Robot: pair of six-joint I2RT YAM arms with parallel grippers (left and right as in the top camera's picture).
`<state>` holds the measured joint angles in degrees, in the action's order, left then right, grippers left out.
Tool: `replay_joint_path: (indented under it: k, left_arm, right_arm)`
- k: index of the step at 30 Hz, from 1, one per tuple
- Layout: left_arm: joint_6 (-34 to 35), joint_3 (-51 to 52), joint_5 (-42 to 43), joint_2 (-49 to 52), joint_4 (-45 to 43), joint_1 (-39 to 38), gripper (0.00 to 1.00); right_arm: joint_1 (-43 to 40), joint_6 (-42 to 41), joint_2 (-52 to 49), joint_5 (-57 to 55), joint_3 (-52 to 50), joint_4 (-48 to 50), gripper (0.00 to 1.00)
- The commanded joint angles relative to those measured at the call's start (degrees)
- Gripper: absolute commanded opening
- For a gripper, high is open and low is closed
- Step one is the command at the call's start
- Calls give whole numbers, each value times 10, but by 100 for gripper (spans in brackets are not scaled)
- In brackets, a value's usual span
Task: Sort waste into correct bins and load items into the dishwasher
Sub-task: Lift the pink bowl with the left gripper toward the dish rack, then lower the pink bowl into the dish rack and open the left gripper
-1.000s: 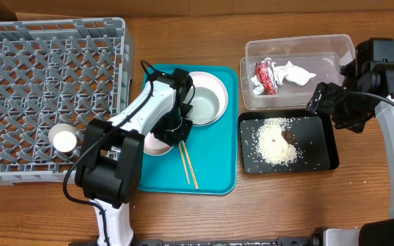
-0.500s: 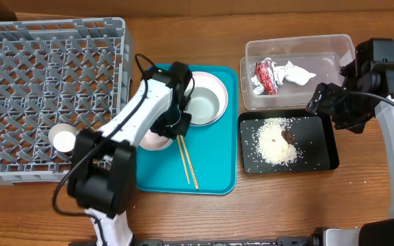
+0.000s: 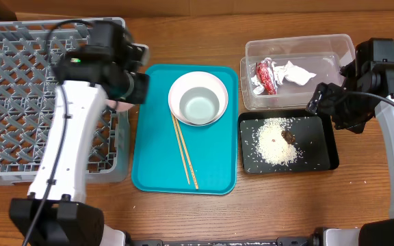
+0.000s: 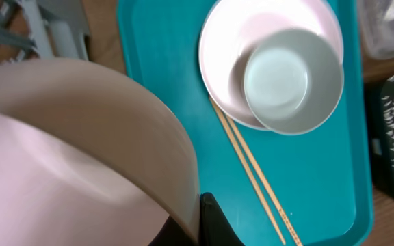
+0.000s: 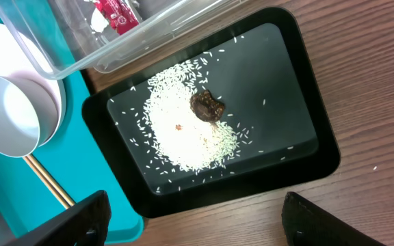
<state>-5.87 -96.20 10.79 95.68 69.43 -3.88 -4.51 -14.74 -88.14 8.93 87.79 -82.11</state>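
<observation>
The pink bowl (image 4: 67, 150) moves away from the teal tray and tilts in my left gripper next, before it goes down onto the rack's wires.
My left gripper (image 3: 124, 101) is shut on the rim of the pink bowl (image 4: 67, 150) and holds it over the right edge of the grey dish rack (image 3: 33, 68). The grey-green bowl (image 3: 200, 106) sits on the white plate (image 3: 180, 85) on the teal tray (image 3: 214, 167), with the chopsticks (image 3: 184, 152) beside them. The clear tub (image 3: 327, 48) holds the red wrapper (image 3: 265, 75) and the napkin (image 3: 295, 73). The black tray (image 3: 320, 154) holds rice (image 3: 276, 142) and the brown lump (image 3: 288, 136). My right gripper (image 5: 195, 203) is open and empty over that tray's edge. The white cup is hidden.
The teal tray lies between the rack and the two bins. Bare wooden table (image 3: 183, 34) runs along the back and front. The right arm's body (image 3: 375, 65) stands at the right edge, next to the clear tub.
My left arm lifted the pink bowl off the teal tray and swung it left and back to the rack's right edge. The right arm has not moved.
</observation>
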Motion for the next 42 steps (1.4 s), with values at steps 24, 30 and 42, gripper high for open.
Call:
replay_joint_path:
  k: [24, 30, 42]
  left_arm:
    - [-259, -37, 477, 164, 7, 287, 4]
    - [-263, -37, 493, 201, 17, 313, 4]
    - [-269, -37, 473, 231, 36, 349, 4]
  right_arm:
    - [-1, 2, 6, -3, 4, 3, 82]
    - [-1, 2, 6, -3, 4, 3, 82]
    - [-1, 2, 6, -3, 4, 3, 82]
